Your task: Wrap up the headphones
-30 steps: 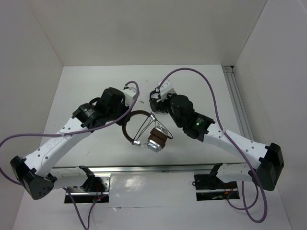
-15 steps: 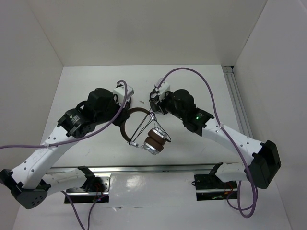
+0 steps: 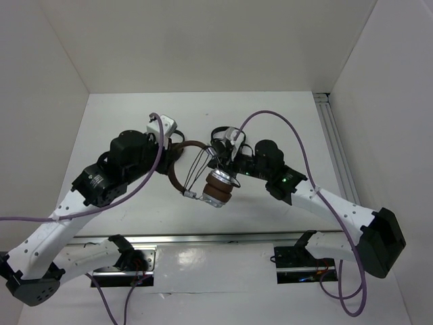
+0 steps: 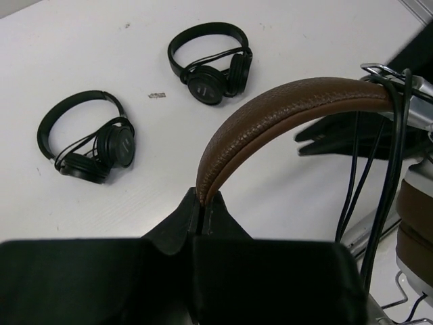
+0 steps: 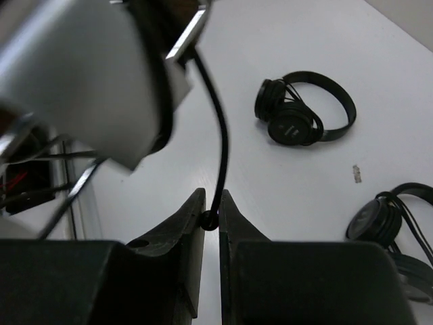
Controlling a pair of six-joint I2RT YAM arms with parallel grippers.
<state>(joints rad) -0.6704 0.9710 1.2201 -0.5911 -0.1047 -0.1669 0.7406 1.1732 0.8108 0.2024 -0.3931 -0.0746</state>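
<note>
I next need to lower my left gripper toward the right in the top view, to the bare tabletop under the headphones, and release the headband (image 3: 177, 177).
The headphones hang above the table, held between both arms. Their brown headband (image 3: 177, 177) curves left, and the silver earcups with brown pads (image 3: 218, 189) sit together below the right gripper. My left gripper (image 4: 203, 203) is shut on the curve of the headband (image 4: 284, 108), also seen from above (image 3: 174, 153). My right gripper (image 5: 210, 218) is shut on the thin black cable (image 5: 222, 149), just above the earcups (image 3: 220, 157). Several cable strands (image 4: 358, 176) run down along the earcup frame.
Two smaller all-black headphones lie on the white table beyond the grippers, one (image 4: 88, 139) on the left and one (image 4: 210, 64) farther back; the right wrist view shows them too (image 5: 304, 112) (image 5: 392, 223). A metal rail (image 3: 335, 142) runs along the right edge.
My left arm has swung left and up with the headband. My right gripper has dropped toward the earcups with the cable. The earcups have risen slightly and turned.
</note>
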